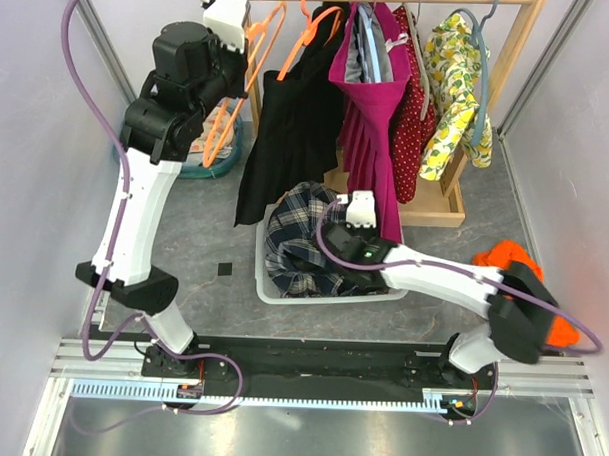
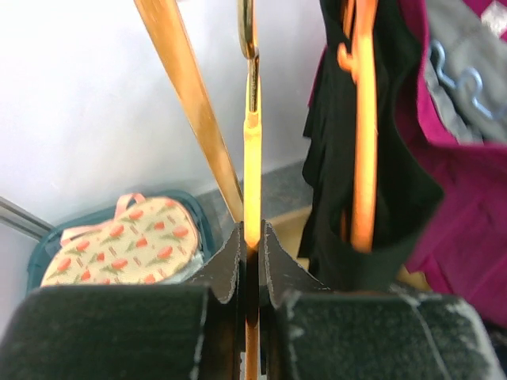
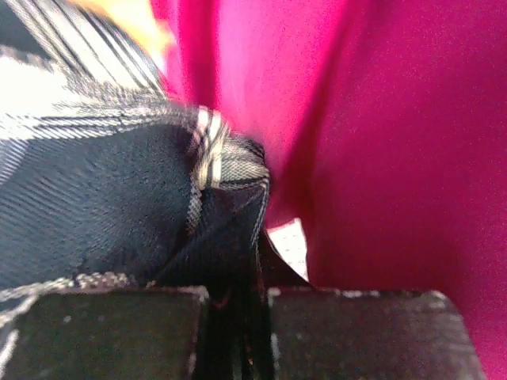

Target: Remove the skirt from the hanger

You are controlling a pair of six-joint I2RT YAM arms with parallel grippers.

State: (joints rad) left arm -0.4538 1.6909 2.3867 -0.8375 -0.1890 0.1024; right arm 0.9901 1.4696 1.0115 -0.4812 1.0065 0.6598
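Observation:
My left gripper swings outward and to the right in the top view next, toward the wooden bar, since its orange hanger is already bare.
My left gripper (image 1: 227,15) is raised beside the wooden rail and is shut on a bare orange hanger (image 1: 252,61). In the left wrist view the hanger's thin bar (image 2: 252,158) runs up from between the closed jaws of the gripper (image 2: 252,237). My right gripper (image 1: 357,205) is shut on the dark plaid skirt (image 1: 294,238), which lies bunched in the white basket (image 1: 327,297). In the right wrist view the skirt's fabric (image 3: 119,206) is pinched in the gripper (image 3: 253,237), close against a magenta dress (image 3: 396,119).
The wooden rack (image 1: 511,55) holds a black garment (image 1: 288,137) on another orange hanger, the magenta dress (image 1: 373,120), a red dotted garment (image 1: 416,132) and a lemon-print garment (image 1: 460,83). A teal bin (image 1: 227,163) stands at back left. An orange cloth (image 1: 513,260) lies at right.

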